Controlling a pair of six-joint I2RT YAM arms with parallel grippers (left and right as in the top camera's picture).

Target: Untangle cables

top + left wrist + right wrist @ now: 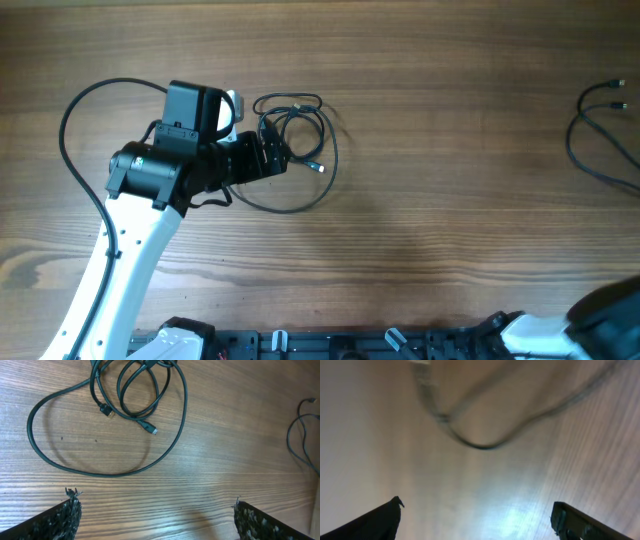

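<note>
The left gripper moves down and outward past the wide loop to the small coils by the plug ends point(299, 156) point(131, 414) next, where several pieces of cable bunch together.
A tangle of thin black cables point(300, 125) lies on the wooden table left of centre, with small coils and one wide loop trailing toward the front. My left gripper point(275, 157) hovers at the tangle's left side, jaws wide apart. In the left wrist view the cables point(184, 405) lie ahead of the left gripper point(155, 520), two plug ends point(148, 428) showing, nothing between the fingers point(62, 520). Another black cable point(572, 140) lies at the far right edge. The blurred right wrist view shows a cable loop point(480, 446) ahead of my open right gripper point(477, 520).
The left arm's own thick black wire point(75, 160) arcs over the table at the far left. The right arm point(610, 315) sits at the bottom right corner. A black rail point(330, 345) runs along the front edge.
</note>
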